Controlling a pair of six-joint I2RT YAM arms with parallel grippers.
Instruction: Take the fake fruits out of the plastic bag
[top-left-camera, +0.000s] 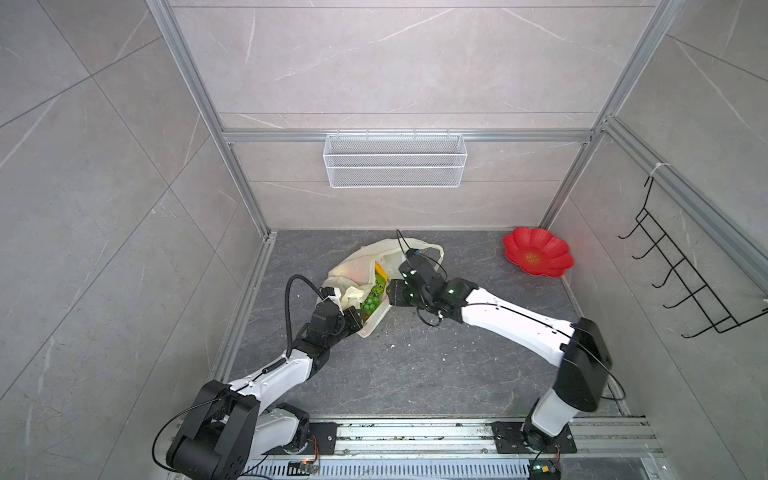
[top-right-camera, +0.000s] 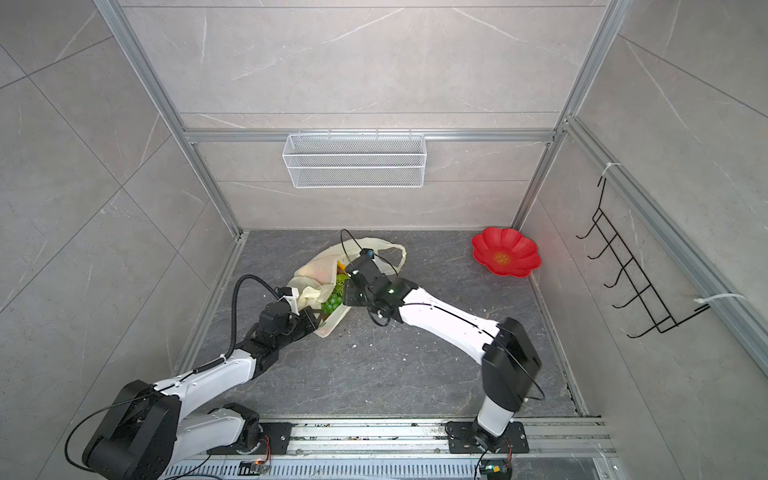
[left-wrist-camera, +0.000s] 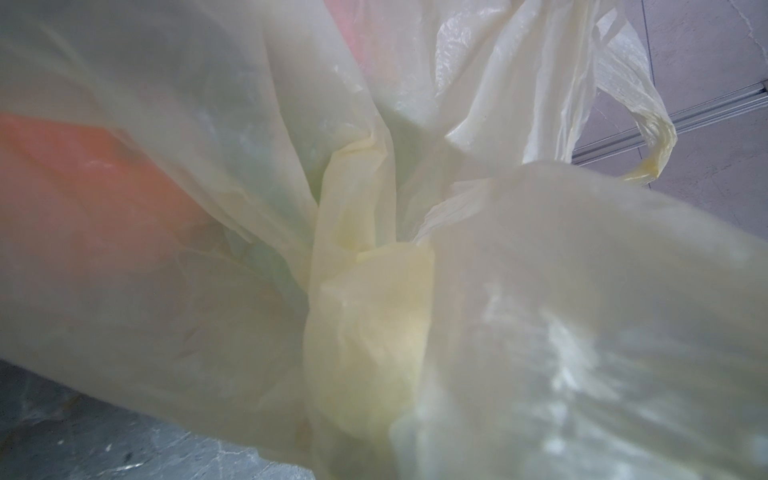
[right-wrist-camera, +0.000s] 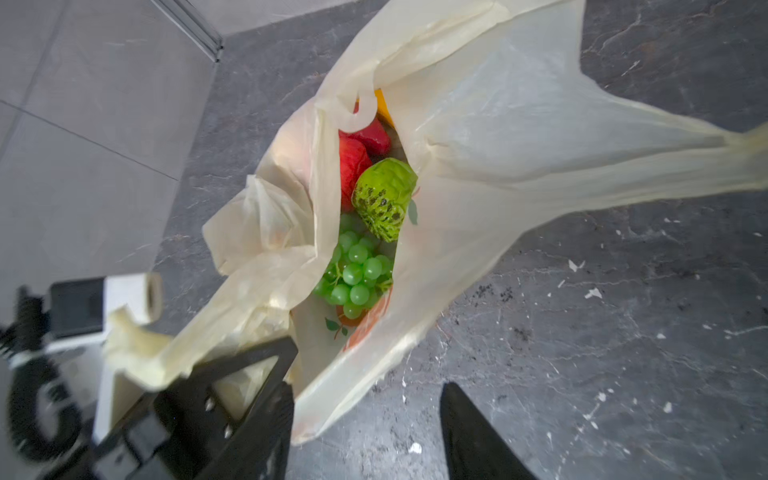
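Note:
My left gripper stays where it stands and opens its fingers to release the bag's near edge (top-left-camera: 352, 301) (left-wrist-camera: 368, 344) next, since the bag's opening already gapes around the grape bunch.
The plastic bag (top-left-camera: 353, 266) (top-right-camera: 316, 266) lies in the middle of the dark floor with its mouth gaping. Inside it, the right wrist view shows fake fruits: a green grape bunch (right-wrist-camera: 357, 270), a green knobbly fruit (right-wrist-camera: 384, 195), two red strawberries (right-wrist-camera: 353, 162) and a yellow piece (right-wrist-camera: 382, 108). My left gripper (top-left-camera: 353, 320) is shut on the bag's near edge, where the plastic bunches up. Bag plastic (left-wrist-camera: 540, 291) fills the left wrist view and hides the jaws. My right gripper (right-wrist-camera: 370, 419) (top-left-camera: 392, 291) hovers open beside the bag's mouth, with only floor and a bag corner between its fingers.
A red flower-shaped plate (top-left-camera: 538, 251) sits in the far right corner. A white wire basket (top-left-camera: 395, 160) hangs on the back wall and a black hook rack (top-left-camera: 681, 266) on the right wall. White crumbs dot the floor near the bag.

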